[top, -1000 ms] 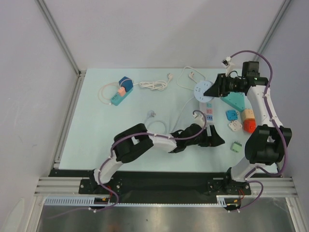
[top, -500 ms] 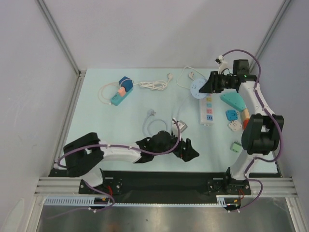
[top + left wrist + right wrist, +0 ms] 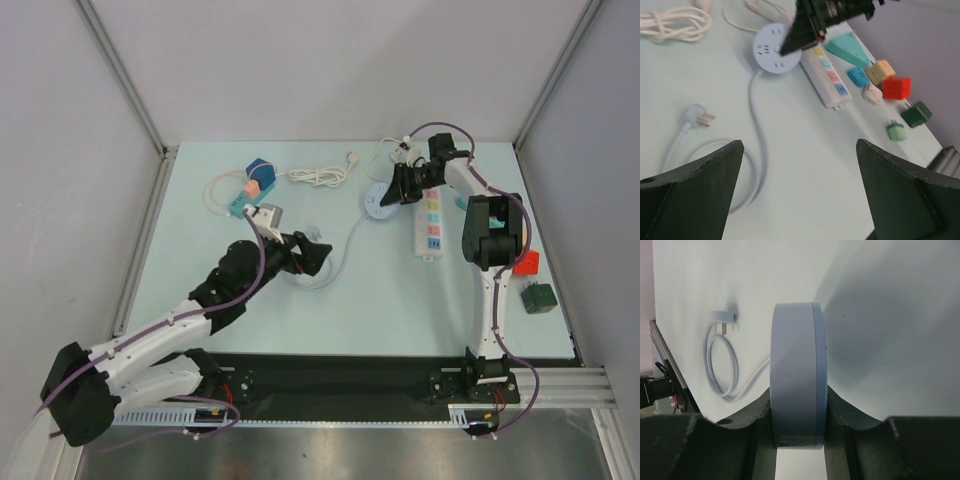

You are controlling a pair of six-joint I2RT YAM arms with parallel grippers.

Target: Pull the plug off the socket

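Observation:
Next, my left gripper moves outward and down onto the pink plug, which lies to its left in the top view, still seated in the teal strip (image 3: 247,201).
My right gripper (image 3: 398,188) is shut on the rim of a round pale-blue socket disc (image 3: 378,201). The disc shows edge-on between the fingers in the right wrist view (image 3: 797,375) and face-on in the left wrist view (image 3: 775,50). Its white cable loops to a loose white plug (image 3: 313,233) lying flat on the table (image 3: 695,115) (image 3: 722,316). My left gripper (image 3: 320,257) is open and empty, hovering over the cable loop (image 3: 799,150). At the far left a teal strip (image 3: 247,201) carries a blue plug (image 3: 258,168) and a pink one.
A white power strip (image 3: 430,225) lies beside the right arm. Loose adapters lie at the right: a red cube (image 3: 527,262), a dark green one (image 3: 541,297), and teal, blue, tan and light green ones (image 3: 896,131). A coiled white cable (image 3: 318,176) lies at the back.
My left arm has swung from the near middle back and to the left, with the gripper still open. My right gripper has carried the round socket disc leftward.

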